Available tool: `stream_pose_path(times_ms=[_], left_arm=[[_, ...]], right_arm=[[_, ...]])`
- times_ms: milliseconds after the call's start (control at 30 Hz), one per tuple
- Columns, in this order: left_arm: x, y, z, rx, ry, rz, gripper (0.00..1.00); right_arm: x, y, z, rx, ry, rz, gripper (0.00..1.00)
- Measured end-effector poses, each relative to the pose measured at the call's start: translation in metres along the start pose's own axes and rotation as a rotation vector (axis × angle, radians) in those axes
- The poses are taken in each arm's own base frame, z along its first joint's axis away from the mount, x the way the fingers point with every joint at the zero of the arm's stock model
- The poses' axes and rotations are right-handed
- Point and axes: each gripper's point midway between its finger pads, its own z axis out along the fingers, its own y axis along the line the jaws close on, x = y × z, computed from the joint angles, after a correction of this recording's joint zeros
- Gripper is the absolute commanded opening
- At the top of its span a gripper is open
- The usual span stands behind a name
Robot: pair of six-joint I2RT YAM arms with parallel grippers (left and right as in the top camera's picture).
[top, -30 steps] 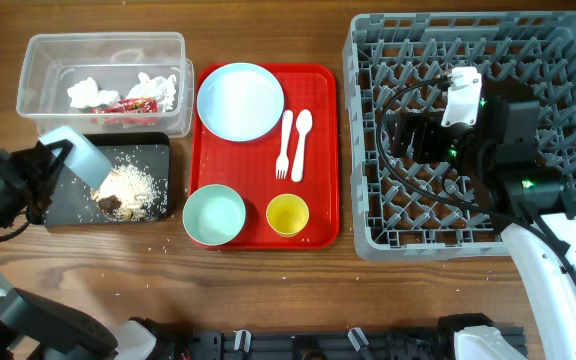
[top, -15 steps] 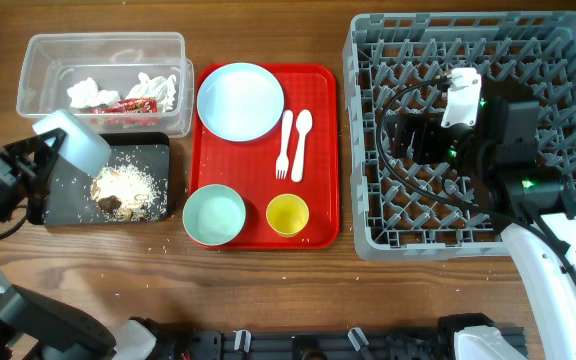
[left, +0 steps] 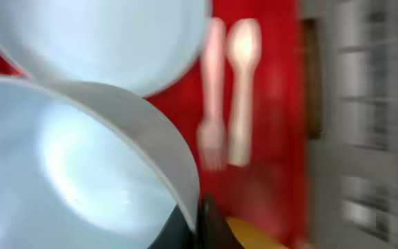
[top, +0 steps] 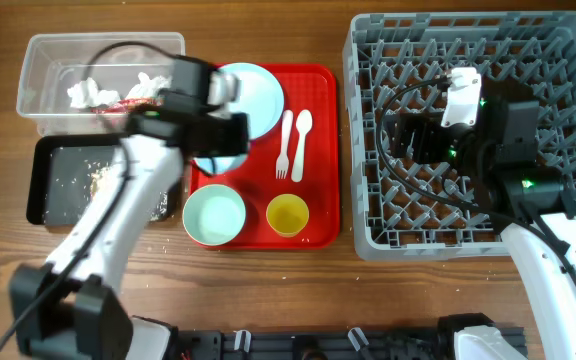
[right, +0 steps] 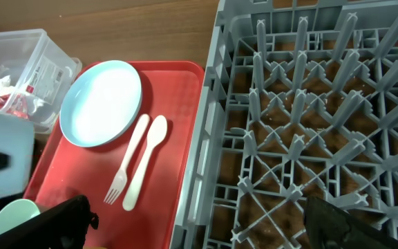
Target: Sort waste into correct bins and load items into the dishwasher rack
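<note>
My left gripper will go down next toward the red tray between plate (top: pixel 253 95) and mint-green bowl to release the small bowl's rim, as the small bowl still hangs raised.
My left gripper (top: pixel 218 140) is shut on the rim of the small pale blue bowl (top: pixel 218 160) and holds it over the red tray's left side, below the pale blue plate (top: pixel 253 95). In the left wrist view the bowl (left: pixel 68 173) fills the lower left, pinched by my gripper (left: pixel 199 218). The white fork (top: pixel 285 145) and spoon (top: pixel 300 140), mint-green bowl (top: pixel 214 215) and yellow cup (top: pixel 287 214) lie on the tray. My right gripper (top: pixel 413 135) is open and empty over the grey dishwasher rack (top: pixel 568 60); in the right wrist view it (right: pixel 199 228) hangs over the rack's left edge.
The clear tub (top: pixel 38 60) at the back left holds white tissue (top: pixel 86 92) and the red wrapper (top: pixel 128 103). The black tray (top: pixel 48 195) in front of it holds pale crumbs (top: pixel 98 178). The red serving tray (top: pixel 318 90) lies between the bins and the rack.
My left arm has swung right, from over the black tray to over the red tray, carrying the small blue bowl. The right arm has not moved.
</note>
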Motion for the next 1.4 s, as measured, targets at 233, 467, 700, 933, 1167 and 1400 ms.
stream_pose_path(times_ms=[233, 467, 700, 933, 1167, 1400], left_arm=[[0.034, -0.001, 0.08, -0.284, 0.11, 0.183, 0.07], [0.038, -0.002, 0.082, -0.294, 0.137, 0.181, 0.6], [0.043, -0.047, 0.043, -0.094, 0.22, 0.152, 0.62], [0.099, -0.048, 0.026, -0.078, 0.429, 0.122, 0.49], [0.135, -0.034, 0.06, -0.083, 0.462, 0.084, 0.04], [0.127, -0.042, 0.058, 0.0, 0.456, 0.011, 0.04]], right_arm=[[0.0, 0.0, 0.0, 0.0, 0.0, 0.0, 1.0], [0.0, 0.0, 0.0, 0.0, 0.0, 0.0, 1.0], [0.0, 0.0, 0.0, 0.0, 0.0, 0.0, 1.0], [0.001, 0.0, 0.0, 0.0, 0.003, 0.001, 1.0], [0.002, 0.0, 0.0, 0.001, 0.008, 0.002, 1.0], [0.011, 0.01, -0.001, -0.059, 0.048, 0.013, 1.0]])
